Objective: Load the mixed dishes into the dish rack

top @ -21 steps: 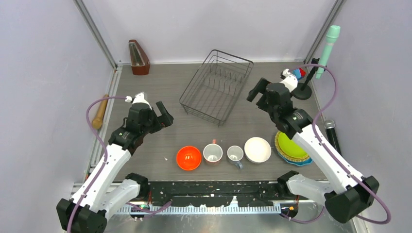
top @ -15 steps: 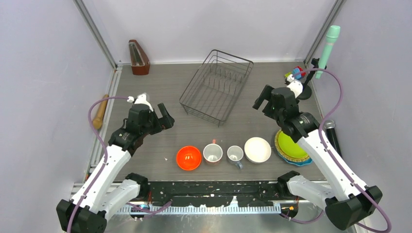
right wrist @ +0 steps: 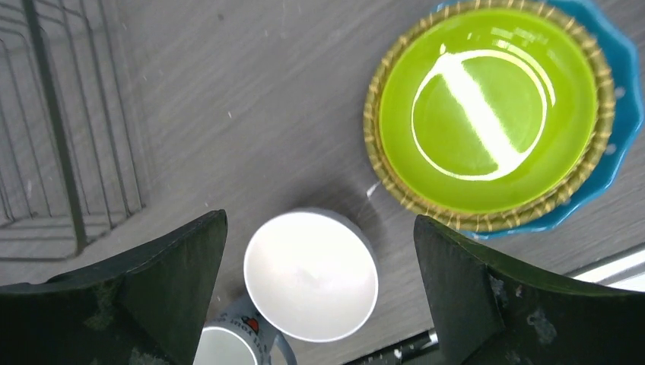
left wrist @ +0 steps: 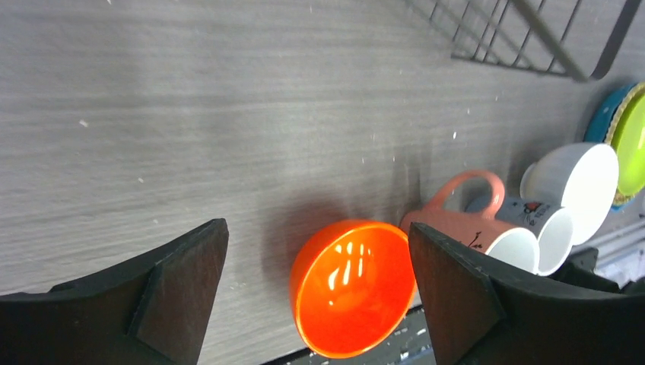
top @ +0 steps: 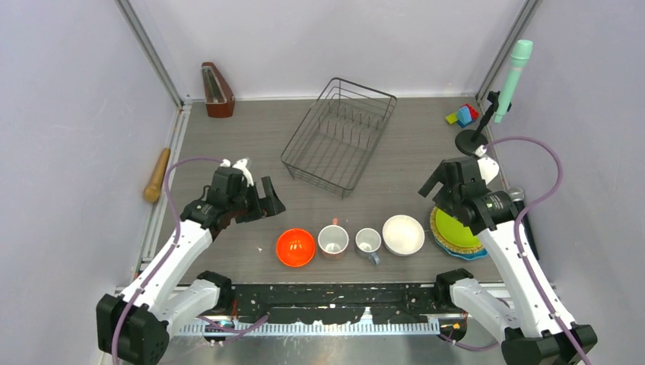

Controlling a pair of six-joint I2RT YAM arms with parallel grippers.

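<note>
I should next move my left gripper's fingers down and back onto the orange bowl's clear rim [left wrist: 297, 287] opposite the pink mug, because the orange bowl is below and back.
An orange bowl [top: 295, 247], pink mug [top: 333, 239], grey mug [top: 368, 242] and white bowl [top: 403, 234] stand in a row near the front edge. A lime-green plate [top: 459, 227] tops a stack at their right. The black wire dish rack [top: 340, 135] sits behind them with nothing in it. My left gripper [top: 274, 199] hovers open, up and left of the orange bowl [left wrist: 354, 285]. My right gripper [top: 435, 188] hangs open above the white bowl [right wrist: 310, 275], beside the lime plate [right wrist: 487, 106], which lies on a yellow plate [right wrist: 378, 152] and a blue plate [right wrist: 620, 114].
A brown metronome [top: 217, 90] stands at the back left and a wooden rolling pin [top: 157, 175] lies along the left wall. A green microphone on a stand [top: 513, 72] and toy blocks [top: 462, 115] sit back right. A black rail [top: 342, 293] runs along the near edge.
Both arms have swung toward the near side. The right gripper came from beside the rack to above the white bowl. The left gripper moved right and nearer, toward the orange bowl.
</note>
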